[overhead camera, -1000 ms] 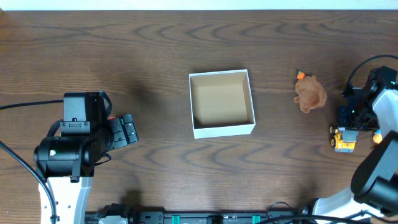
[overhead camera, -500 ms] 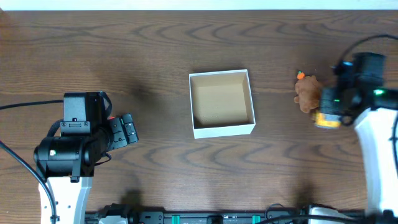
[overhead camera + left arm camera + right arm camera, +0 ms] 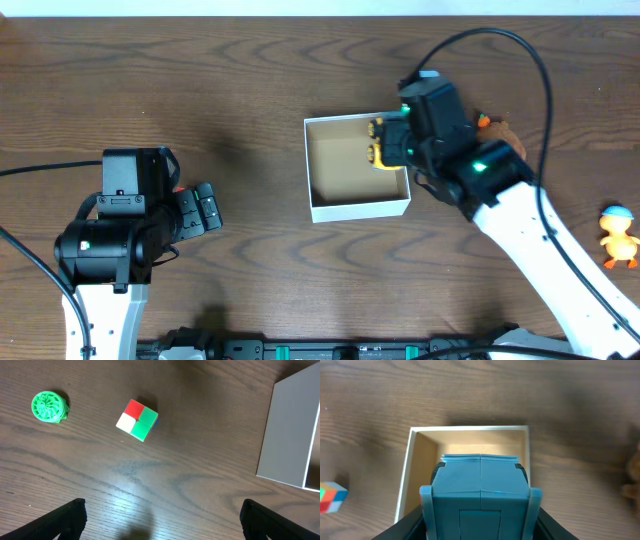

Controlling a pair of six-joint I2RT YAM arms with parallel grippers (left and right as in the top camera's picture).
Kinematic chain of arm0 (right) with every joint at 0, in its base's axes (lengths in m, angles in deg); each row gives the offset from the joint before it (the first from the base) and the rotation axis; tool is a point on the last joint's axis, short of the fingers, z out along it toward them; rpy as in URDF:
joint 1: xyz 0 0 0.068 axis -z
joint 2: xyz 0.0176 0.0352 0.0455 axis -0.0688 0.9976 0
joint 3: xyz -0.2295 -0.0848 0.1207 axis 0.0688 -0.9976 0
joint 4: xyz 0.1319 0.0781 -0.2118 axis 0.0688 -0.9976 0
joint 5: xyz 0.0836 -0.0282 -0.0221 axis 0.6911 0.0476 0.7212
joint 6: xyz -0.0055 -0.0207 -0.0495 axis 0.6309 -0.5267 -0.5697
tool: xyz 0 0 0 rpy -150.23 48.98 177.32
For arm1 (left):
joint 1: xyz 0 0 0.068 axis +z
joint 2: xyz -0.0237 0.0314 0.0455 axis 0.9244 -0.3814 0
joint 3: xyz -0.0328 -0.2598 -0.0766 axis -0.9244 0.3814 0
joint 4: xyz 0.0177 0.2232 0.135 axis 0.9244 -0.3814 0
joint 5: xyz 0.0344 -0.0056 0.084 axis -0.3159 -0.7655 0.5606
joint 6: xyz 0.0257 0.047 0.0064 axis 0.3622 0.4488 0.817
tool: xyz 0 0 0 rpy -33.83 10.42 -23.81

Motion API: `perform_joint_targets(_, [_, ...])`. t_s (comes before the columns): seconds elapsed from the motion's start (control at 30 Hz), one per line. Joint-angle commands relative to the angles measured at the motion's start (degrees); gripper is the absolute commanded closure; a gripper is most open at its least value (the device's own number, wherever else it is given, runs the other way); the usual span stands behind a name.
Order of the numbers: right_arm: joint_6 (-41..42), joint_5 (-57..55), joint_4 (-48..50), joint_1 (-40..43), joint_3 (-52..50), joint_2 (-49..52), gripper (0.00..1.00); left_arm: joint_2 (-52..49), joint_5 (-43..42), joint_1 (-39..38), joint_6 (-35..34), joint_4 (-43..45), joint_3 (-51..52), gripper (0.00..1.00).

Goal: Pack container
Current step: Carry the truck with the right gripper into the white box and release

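Note:
My right gripper should next lower the yellow toy vehicle from above the container's empty bottom into it, by the brown plush toy.
The container is a small open white box with a tan inside, at the table's middle. It also shows in the right wrist view and the left wrist view. My right gripper is shut on a yellow toy vehicle and holds it over the right part of the container's opening. In the right wrist view the toy's teal-blue body fills the space between my fingers. My left gripper is open and empty at the left, and the left wrist view shows bare table between its fingers.
A brown plush toy lies right of the container, partly behind my right arm. A yellow duck stands at the far right edge. A green round toy and a coloured cube lie left of the container.
My right arm has carried the yellow toy vehicle from the table's right edge leftward, past the plush, to above the container. The duck is now uncovered. The left arm has not moved.

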Motion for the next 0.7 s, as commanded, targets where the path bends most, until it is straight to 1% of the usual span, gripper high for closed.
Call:
perform_joint_targets(0.0, [5.4, -2.0, 0.6, -0.9, 3.3, 4.5, 0.99, 0.0, 0.2, 0.2, -0.6, -0.2, -1.0, 0.02])
perform_joint_targets(0.2, [5.3, -1.9, 0.5, -0.3, 7.3, 12.6, 0.99, 0.0, 0.2, 0.2, -0.6, -0.2, -1.0, 0.02])
perform_joint_targets(0.6, [5.4, -1.9, -0.1, 0.4, 7.5, 25.7, 0.99, 0.0, 0.2, 0.2, -0.6, -0.2, -1.0, 0.02])
perform_joint_targets(0.63, [5.4, -1.9, -0.1, 0.5, 7.5, 26.4, 0.97, 0.0, 0.2, 0.2, -0.6, -0.2, -1.0, 0.02])
perform_joint_targets(0.67, [5.4, -1.9, -0.1, 0.7, 7.5, 27.2, 0.91, 0.0, 0.2, 0.2, -0.6, -0.2, -1.0, 0.02])
